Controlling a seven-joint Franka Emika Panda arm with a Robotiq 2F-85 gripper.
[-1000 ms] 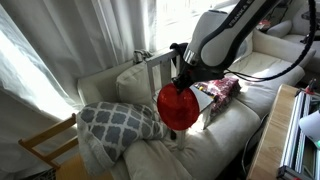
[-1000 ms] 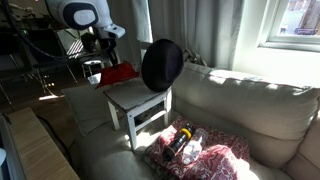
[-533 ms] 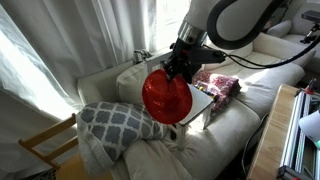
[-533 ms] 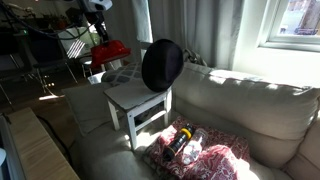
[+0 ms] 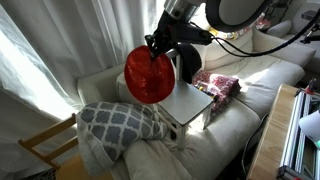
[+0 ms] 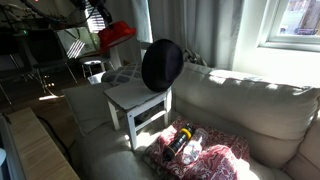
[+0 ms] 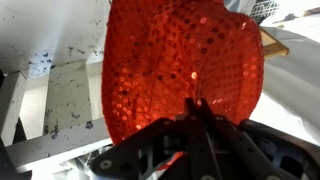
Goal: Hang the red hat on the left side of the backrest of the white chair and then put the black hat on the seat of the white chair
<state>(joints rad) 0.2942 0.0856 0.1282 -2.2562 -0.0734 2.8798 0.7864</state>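
My gripper needs to move away from my base and slightly down next, and then it should bring the red hat onto the backrest's corner [image 5: 175, 55] [image 7: 98, 139] beside the black hat.
My gripper [image 5: 160, 42] is shut on the red hat [image 5: 148, 73] and holds it in the air, above and beside the white chair. The hat also shows in the other exterior view [image 6: 116, 35]. In the wrist view the hat [image 7: 180, 60] is a sequined red shape pinched at its edge by my closed fingers [image 7: 199, 108]. The white chair's seat [image 5: 192, 101] [image 6: 133, 98] is bare, and it shows in the wrist view [image 7: 60, 105]. The black hat [image 6: 161, 65] hangs against the backrest, partly hidden behind my arm in an exterior view [image 5: 188, 62].
The chair stands on a cream sofa [image 6: 250, 110]. A grey patterned pillow [image 5: 120, 122] lies next to the chair. A red-patterned cloth [image 5: 220, 85] [image 6: 195, 145] lies on the sofa. A tan wooden chair [image 5: 45, 145] stands by the curtains.
My gripper has lifted the red hat up from just above the seat and carried it sideways, away from the chair. The black hat has not moved.
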